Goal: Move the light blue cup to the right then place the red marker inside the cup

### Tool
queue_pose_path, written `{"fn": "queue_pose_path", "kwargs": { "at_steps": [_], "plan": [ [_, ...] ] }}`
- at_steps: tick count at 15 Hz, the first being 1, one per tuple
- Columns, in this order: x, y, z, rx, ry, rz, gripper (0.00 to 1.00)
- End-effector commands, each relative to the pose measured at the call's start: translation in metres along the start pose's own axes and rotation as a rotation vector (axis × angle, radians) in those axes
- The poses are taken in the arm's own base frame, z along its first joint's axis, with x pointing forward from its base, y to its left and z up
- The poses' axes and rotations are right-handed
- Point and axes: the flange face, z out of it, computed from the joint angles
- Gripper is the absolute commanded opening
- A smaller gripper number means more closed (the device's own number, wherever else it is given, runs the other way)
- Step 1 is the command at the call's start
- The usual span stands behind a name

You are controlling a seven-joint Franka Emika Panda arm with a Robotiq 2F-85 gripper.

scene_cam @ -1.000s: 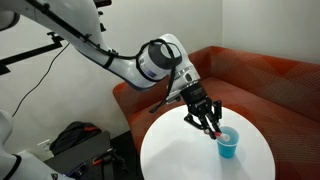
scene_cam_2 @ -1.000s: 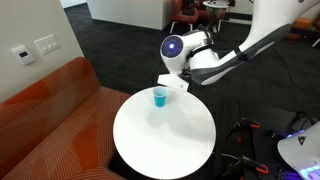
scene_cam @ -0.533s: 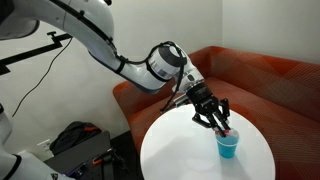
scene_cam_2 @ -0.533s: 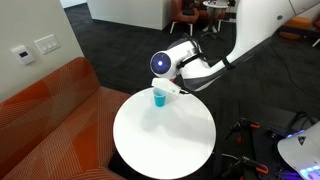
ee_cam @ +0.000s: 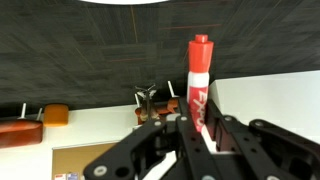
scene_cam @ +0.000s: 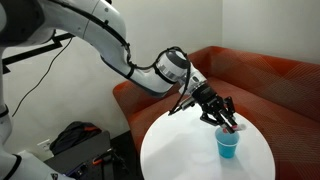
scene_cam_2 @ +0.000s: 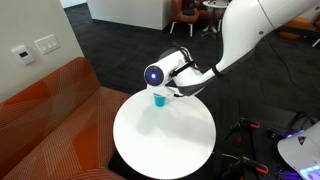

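My gripper should lower the red marker slightly away from my base, over the light blue cup's opening (scene_cam: 229, 133).
The light blue cup (scene_cam: 228, 146) stands upright on the round white table (scene_cam: 180, 155); it also shows in the other exterior view (scene_cam_2: 159, 99), near the table's far edge. My gripper (scene_cam: 227, 118) hovers just above the cup, tilted over, and is shut on the red marker (ee_cam: 198, 78). In the wrist view the marker stands between the black fingers (ee_cam: 196, 128), its red cap pointing away from the camera and white "EXPO" lettering on its barrel. In an exterior view the marker's tip (scene_cam: 233, 126) sits just above the cup's rim.
An orange-red sofa (scene_cam: 270, 85) curves behind the table and also shows in the other exterior view (scene_cam_2: 45, 120). A black bag and equipment (scene_cam: 80, 145) lie on the floor beside the table. Dark carpet (scene_cam_2: 100, 40) surrounds the table.
The gripper with the marker has moved along from beside the cup to above it, and the arm has stretched farther over the table. The cup has not moved.
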Motion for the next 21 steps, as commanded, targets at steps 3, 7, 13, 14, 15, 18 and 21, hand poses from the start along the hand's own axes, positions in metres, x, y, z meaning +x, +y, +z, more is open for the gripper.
{"fn": "queue_pose_path", "kwargs": {
  "at_steps": [3, 7, 13, 14, 15, 18, 21],
  "plan": [
    [-0.022, -0.015, 0.001, 0.012, 0.072, -0.01, 0.05],
    [-0.042, -0.019, 0.005, 0.007, 0.096, -0.035, 0.05],
    [-0.066, -0.029, 0.015, -0.001, 0.107, -0.043, 0.05],
    [-0.07, -0.031, 0.017, 0.0, 0.106, -0.042, 0.05],
    [-0.073, -0.034, 0.018, 0.001, 0.103, -0.042, 0.05],
    [-0.086, -0.036, 0.022, 0.001, 0.099, -0.052, 0.05],
    [-0.1, -0.036, 0.027, -0.001, 0.096, -0.064, 0.05]
  ]
}}
